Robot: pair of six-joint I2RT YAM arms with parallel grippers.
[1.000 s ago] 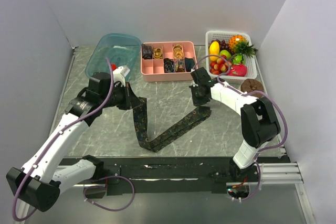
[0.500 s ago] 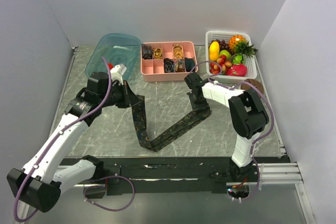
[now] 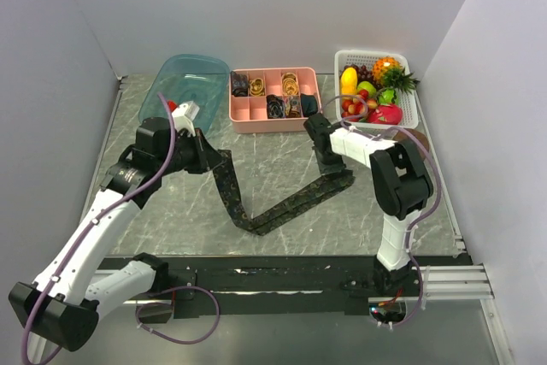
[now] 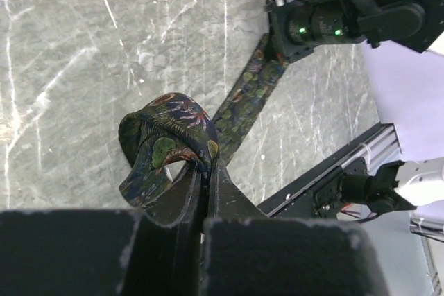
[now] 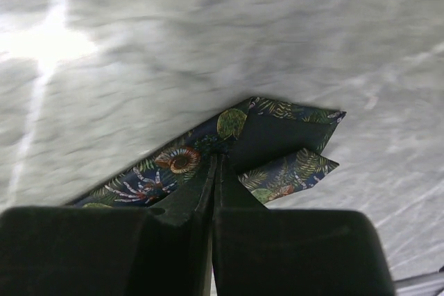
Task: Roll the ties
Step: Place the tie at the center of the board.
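I will move my left gripper to the left in the top view next and release the tie's bunched loop, because bare marble is below it on that side.
A long dark tie [image 3: 286, 209] with a leafy print lies in a V on the marble table. One end hangs from my left gripper [image 3: 214, 160], the other reaches my right gripper [image 3: 332, 170]. In the left wrist view the left gripper [image 4: 207, 166] is shut on a bunched loop of the tie [image 4: 163, 133], held above the table. In the right wrist view the right gripper [image 5: 216, 159] is shut on the tie [image 5: 166, 164] near its pointed, folded end [image 5: 305, 164]. Several rolled ties [image 3: 275, 107] sit in the pink tray.
The pink divided tray [image 3: 244, 110] stands at the back centre. A clear blue bin [image 3: 184, 83] is at the back left, just behind the left wrist. A white basket [image 3: 408, 107] of toy fruit and a brown disc [image 3: 408, 137] stand at the back right.
The right arm has dipped, its gripper shifting slightly right with the tie end. The tie's bend slid slightly right. The left gripper drew back a little with its end.
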